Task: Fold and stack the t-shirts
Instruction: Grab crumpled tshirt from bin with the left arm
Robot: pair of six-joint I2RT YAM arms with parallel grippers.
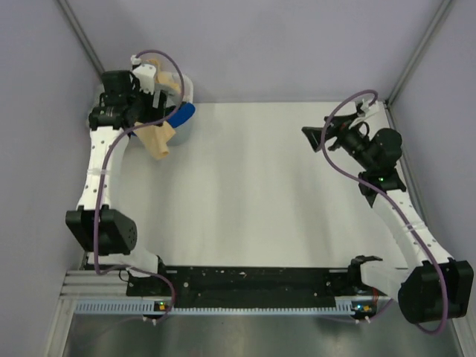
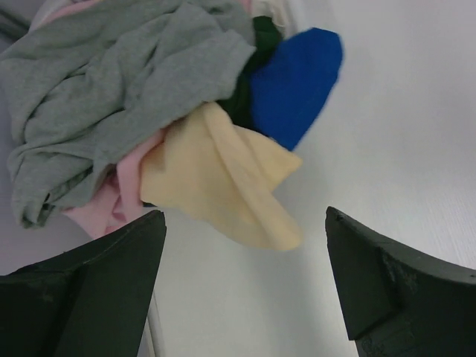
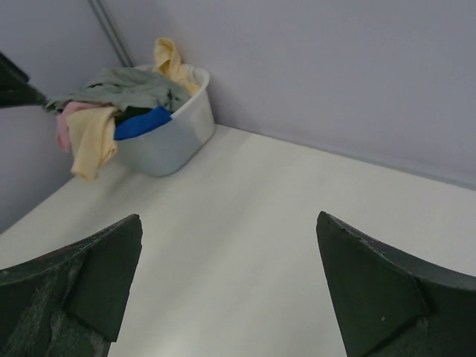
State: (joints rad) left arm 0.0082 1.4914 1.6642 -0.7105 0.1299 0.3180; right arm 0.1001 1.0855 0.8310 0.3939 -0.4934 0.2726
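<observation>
My left gripper moves outward and down onto the grey shirt's edge by the yellow cloth [image 2: 199, 95] next, since the topmost shirt lies below and outward.
A heap of t-shirts fills the white basket [image 3: 167, 134] at the table's far left corner. In the left wrist view a heather grey shirt [image 2: 111, 82] lies on top, with pink [image 2: 111, 204], pale yellow [image 2: 223, 186] and blue [image 2: 294, 82] shirts spilling out below it. The yellow shirt [image 1: 160, 141] hangs over the rim, its end clear of the table. My left gripper [image 2: 245, 275] is open and empty, close above the heap with the yellow cloth just beyond its fingertips. My right gripper [image 3: 227, 282] is open and empty, above bare table at the far right [image 1: 316, 137].
The white table [image 1: 260, 201] is enclosed by pale purple walls on the left, back and right. The basket [image 1: 186, 111] sits against the back left corner. Both arm bases and a black rail run along the near edge.
</observation>
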